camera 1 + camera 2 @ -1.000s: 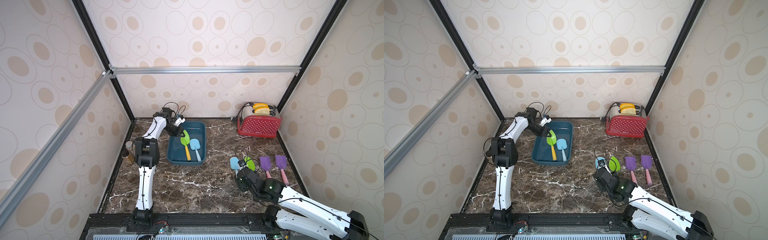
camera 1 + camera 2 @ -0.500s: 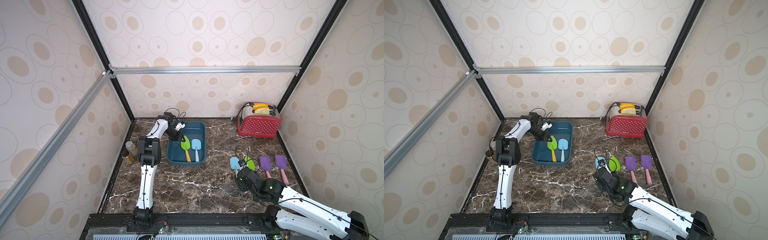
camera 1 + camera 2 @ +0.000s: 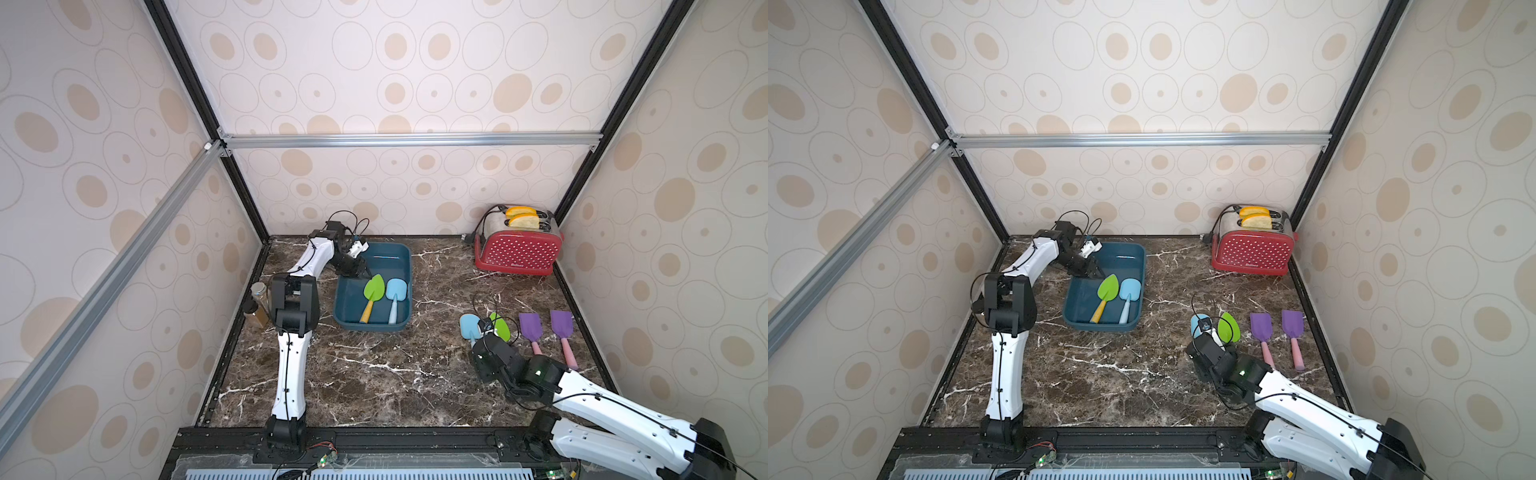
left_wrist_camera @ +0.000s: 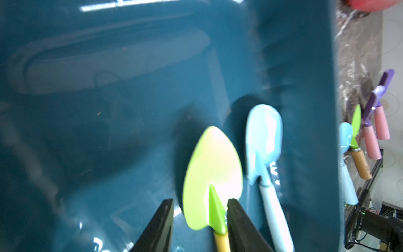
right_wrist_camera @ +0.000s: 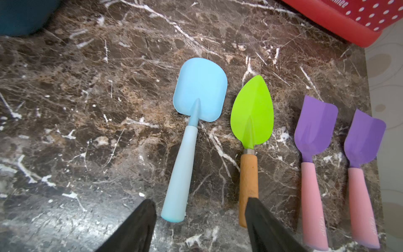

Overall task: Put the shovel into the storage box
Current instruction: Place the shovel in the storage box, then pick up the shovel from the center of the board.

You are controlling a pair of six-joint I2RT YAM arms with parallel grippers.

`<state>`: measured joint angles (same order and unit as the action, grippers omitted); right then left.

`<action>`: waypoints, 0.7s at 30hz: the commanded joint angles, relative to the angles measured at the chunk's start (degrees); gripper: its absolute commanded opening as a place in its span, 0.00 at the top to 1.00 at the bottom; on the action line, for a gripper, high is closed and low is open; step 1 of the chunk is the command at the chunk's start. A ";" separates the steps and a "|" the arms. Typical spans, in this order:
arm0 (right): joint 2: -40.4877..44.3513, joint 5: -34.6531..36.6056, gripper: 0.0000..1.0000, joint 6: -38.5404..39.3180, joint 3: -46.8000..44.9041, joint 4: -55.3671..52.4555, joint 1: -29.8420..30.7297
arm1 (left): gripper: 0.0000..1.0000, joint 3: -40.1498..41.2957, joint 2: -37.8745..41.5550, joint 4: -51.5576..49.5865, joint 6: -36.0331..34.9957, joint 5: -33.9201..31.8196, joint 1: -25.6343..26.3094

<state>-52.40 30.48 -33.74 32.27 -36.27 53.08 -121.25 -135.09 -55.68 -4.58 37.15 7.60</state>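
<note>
My right gripper should lower and shift away from the green shovel's wooden handle to close on the light blue shovel's handle [image 5: 181, 178] beside it, because both lie between my fingers.
The dark teal storage box [image 3: 370, 327] [image 3: 1100, 327] stands at the back left of the marble table. Two shovels lie side by side on its floor: a green one with a yellow handle [image 3: 372, 289] [image 4: 212, 165] and a light blue one [image 3: 395, 291] [image 4: 262, 139]. My left gripper [image 3: 365, 274] [image 4: 200, 200] hovers inside the box, open, its jaws clear of the green shovel. My right gripper [image 3: 482, 338] [image 5: 199, 199] is open, low over the table at the handle ends of another light blue shovel [image 5: 196, 98] and another green one [image 5: 253, 113].
Two purple shovels with pink handles [image 5: 314, 124] [image 5: 364, 135] lie to the right of the green one. A red polka-dot toaster [image 3: 517, 249] holding toast stands at the back right. A small jar [image 3: 257, 303] sits by the left wall beside my left arm.
My left gripper has opened and let go of the green shovel, which now lies flat in the box. The gripper drew back slightly. The right arm has hardly moved.
</note>
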 commanded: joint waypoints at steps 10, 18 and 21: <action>-11.69 -7.00 0.37 -0.21 -2.99 12.12 -5.78 | 0.47 23.90 29.61 24.63 10.91 2.42 4.61; -16.89 -10.42 0.41 -1.03 -4.20 16.32 -7.20 | 0.46 37.32 36.67 33.35 15.84 0.84 6.73; -17.91 -11.08 0.41 -2.05 -4.83 16.84 -7.16 | 0.46 40.02 38.10 34.62 16.27 0.91 6.90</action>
<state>-69.60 20.62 -34.39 28.45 -20.58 46.15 -82.02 -100.05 -25.39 9.61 38.30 14.44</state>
